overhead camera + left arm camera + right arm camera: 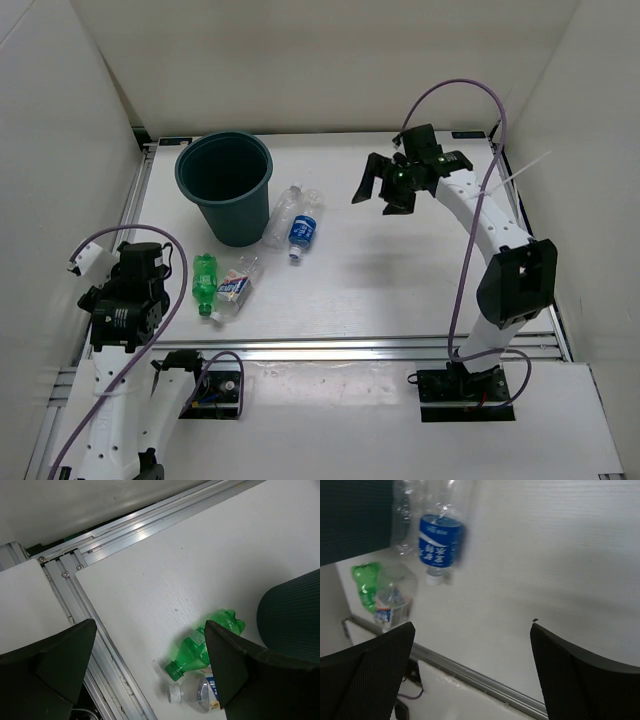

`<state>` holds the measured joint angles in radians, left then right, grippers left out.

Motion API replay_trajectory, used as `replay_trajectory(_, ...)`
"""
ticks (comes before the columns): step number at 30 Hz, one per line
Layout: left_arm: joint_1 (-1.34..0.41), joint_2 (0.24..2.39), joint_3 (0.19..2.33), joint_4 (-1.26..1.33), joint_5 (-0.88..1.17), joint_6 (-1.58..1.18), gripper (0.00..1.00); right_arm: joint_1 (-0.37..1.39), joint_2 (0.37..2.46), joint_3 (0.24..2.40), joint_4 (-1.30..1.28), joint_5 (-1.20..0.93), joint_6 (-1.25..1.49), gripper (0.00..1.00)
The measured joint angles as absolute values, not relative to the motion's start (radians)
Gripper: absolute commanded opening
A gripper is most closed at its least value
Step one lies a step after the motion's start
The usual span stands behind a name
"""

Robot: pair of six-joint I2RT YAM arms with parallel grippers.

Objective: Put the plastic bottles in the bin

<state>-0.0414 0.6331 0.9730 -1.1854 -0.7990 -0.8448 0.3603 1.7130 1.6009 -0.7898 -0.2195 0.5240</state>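
The blue-labelled bottle's clear far end lies nearest. My right gripper should move down and to the left in the top view next, onto that end.
The dark teal bin (232, 215) stands upright at the back left. A plain clear bottle (283, 215) and a blue-labelled bottle (304, 232) lie just right of it. A green bottle (205, 283) and a clear bottle with a white-blue-yellow label (235, 288) lie side by side in front of it. My left gripper (135, 290) is open and empty, raised left of the green bottle (205, 645). My right gripper (385, 195) is open and empty, raised well right of the blue-labelled bottle (440, 542). The bin's wall shows in both wrist views (292, 615) (350, 515).
An aluminium rail (380, 348) runs along the table's near edge and another (135, 190) along the left side. White walls close in the back, left and right. A purple cable loops over each arm.
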Motion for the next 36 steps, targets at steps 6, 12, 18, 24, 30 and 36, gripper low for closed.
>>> replay_trajectory(6, -0.041, 0.653, 0.986, -1.196, -0.785, -0.815, 1.00, 0.371, 1.915, 1.753, -0.696, -0.518, 0.516, 1.00)
replay_trajectory(12, -0.042, 0.661, 0.994, -1.185, -0.743, -0.747, 1.00, 0.410, 2.162, 1.907, -0.651, -0.617, 0.527, 1.00)
replay_trajectory(18, -0.042, 0.646, 0.994, -1.177, -0.709, -0.714, 1.00, 0.420, 2.238, 1.956, -0.648, -0.633, 0.547, 1.00)
replay_trajectory(24, -0.042, 0.646, 0.994, -1.185, -0.690, -0.709, 1.00, 0.416, 2.302, 2.027, -0.625, -0.639, 0.555, 1.00)
replay_trajectory(30, -0.042, 0.649, 0.995, -1.198, -0.670, -0.706, 1.00, 0.415, 2.426, 2.107, -0.617, -0.648, 0.572, 1.00)
replay_trajectory(36, -0.042, 0.680, 1.006, -1.208, -0.663, -0.703, 1.00, 0.413, 2.519, 2.162, -0.608, -0.663, 0.598, 1.00)
